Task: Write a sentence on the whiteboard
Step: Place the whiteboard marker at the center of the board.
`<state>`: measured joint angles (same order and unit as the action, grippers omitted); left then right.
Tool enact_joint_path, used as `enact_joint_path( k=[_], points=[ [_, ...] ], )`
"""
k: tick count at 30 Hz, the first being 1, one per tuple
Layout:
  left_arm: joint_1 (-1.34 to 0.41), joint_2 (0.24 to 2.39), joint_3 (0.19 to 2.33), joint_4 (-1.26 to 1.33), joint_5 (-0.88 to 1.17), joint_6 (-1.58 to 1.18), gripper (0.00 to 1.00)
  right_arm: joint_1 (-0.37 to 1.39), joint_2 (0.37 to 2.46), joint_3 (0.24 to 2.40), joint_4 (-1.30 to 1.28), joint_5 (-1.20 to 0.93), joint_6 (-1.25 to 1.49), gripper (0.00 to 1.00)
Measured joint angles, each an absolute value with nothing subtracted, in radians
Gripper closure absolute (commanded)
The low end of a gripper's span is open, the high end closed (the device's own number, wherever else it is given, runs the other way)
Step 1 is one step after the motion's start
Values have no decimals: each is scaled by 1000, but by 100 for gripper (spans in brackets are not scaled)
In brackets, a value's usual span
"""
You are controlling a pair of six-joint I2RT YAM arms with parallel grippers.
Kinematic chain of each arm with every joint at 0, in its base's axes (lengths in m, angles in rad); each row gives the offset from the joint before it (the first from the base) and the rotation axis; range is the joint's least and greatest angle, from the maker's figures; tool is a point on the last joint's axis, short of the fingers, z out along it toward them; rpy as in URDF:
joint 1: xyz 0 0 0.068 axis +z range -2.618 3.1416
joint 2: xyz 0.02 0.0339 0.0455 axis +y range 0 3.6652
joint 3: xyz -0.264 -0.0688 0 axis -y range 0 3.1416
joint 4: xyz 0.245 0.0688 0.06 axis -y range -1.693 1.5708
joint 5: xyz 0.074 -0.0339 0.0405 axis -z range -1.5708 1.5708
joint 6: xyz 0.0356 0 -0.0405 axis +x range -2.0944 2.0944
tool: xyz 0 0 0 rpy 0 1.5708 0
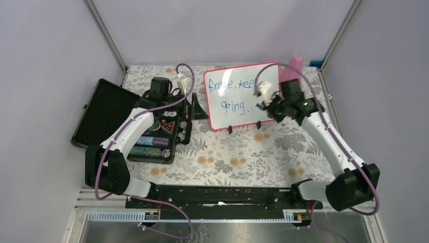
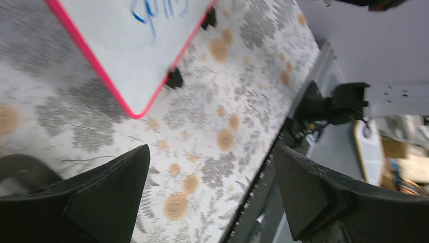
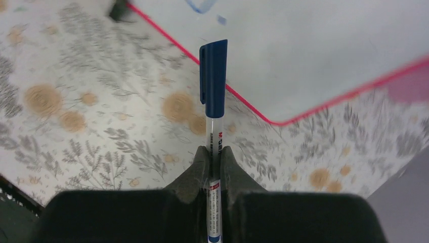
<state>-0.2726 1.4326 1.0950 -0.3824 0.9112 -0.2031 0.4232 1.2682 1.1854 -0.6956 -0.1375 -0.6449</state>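
Next, my right gripper swings away from the whiteboard, to the right in the top view, then lowers to the empty table, since the marker is capped.
The whiteboard with its thin red-pink frame stands on two black feet at the table's back middle. The sentence, in blue marker, reads about "Brave, keep going." in two lines. My right gripper hovers in front of the board's right edge, shut on a marker whose blue cap is on. In the right wrist view the board's lower corner lies just beyond the cap. My left gripper is open and empty, left of the board, near its lower left corner.
An open black case holding stacks of chips lies at the left under my left arm. A solid pink paddle stands behind the board's right edge. A black rail runs along the near edge.
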Motion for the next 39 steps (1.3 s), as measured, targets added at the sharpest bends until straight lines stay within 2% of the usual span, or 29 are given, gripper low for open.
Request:
enact_joint_path(
  k=[7, 12, 18, 26, 33, 36, 39],
  points=[
    [-249, 1346, 1156, -403, 733, -141, 1, -93, 1365, 1181, -686, -310, -525, 100],
    [-223, 1350, 1185, -427, 658, -124, 1, -231, 1409, 1114, -645, -335, -488, 100],
    [-185, 1382, 1185, -459, 616, -116, 1, -283, 1527, 1060, -563, -331, -428, 97],
    [-168, 1385, 1185, -468, 613, -113, 1, -286, 1645, 1011, -463, -323, -391, 84],
    [-160, 1391, 1185, -479, 614, -102, 1, -286, 1729, 1011, -424, -321, -379, 82],
    [-153, 1402, 1185, -480, 614, -101, 1, -287, 1739, 1011, -413, -313, -376, 73],
    [-149, 1408, 1185, -480, 616, -101, 1, -287, 1739, 1011, -410, -314, -369, 59]
  ],
)
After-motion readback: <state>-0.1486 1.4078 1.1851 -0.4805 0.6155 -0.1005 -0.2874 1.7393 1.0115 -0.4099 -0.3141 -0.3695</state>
